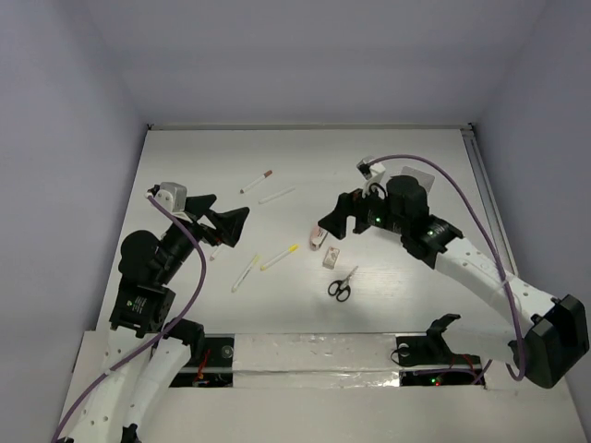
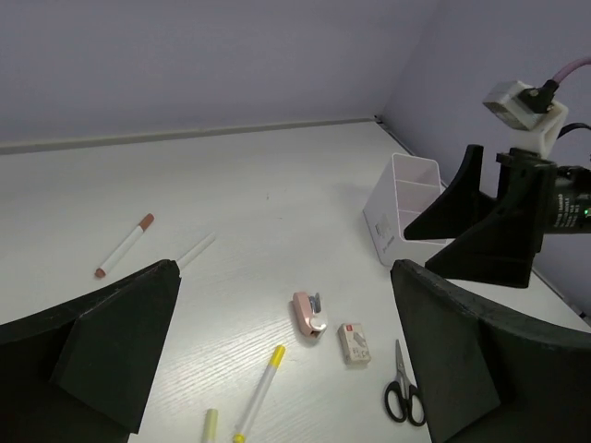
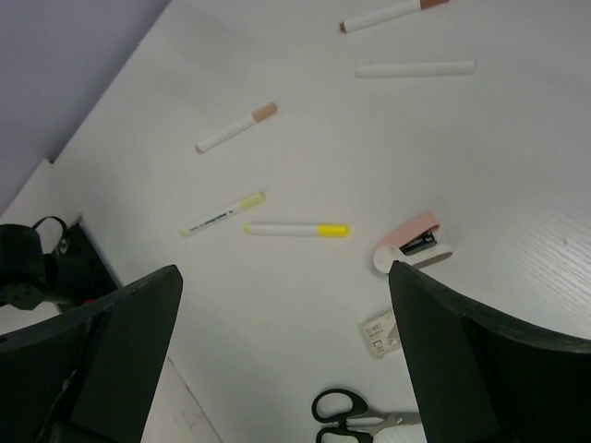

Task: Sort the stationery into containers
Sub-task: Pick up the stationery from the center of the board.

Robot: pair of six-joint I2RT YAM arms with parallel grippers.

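The stapler is below my right gripper, at an angle to the gripper's fingers. My right gripper will next go down and turn so its fingers are on either side of it, across the long sides of the pink stapler (image 1: 318,238) (image 3: 416,242).
Pens lie mid-table: a red-capped pen (image 1: 256,182), a white pen (image 1: 276,195), a yellow-capped pen (image 1: 280,257) and a pale yellow pen (image 1: 244,273). Black-handled scissors (image 1: 342,284), a whitish eraser block (image 1: 331,257) and a pink stapler (image 1: 318,238) lie near them. The white divided container (image 2: 406,198) stands at the back right, mostly hidden by the right arm in the top view. My left gripper (image 1: 226,217) is open and empty, above the table left of the pens. My right gripper (image 1: 337,217) is open and empty, above the stapler (image 3: 416,242) and eraser (image 3: 380,334).
A tan-capped pen (image 3: 236,127) lies close under the left gripper. The table's near edge is a taped strip (image 1: 314,355). Purple walls stand close on the left, back and right. A purple cable (image 1: 462,198) loops over the right arm.
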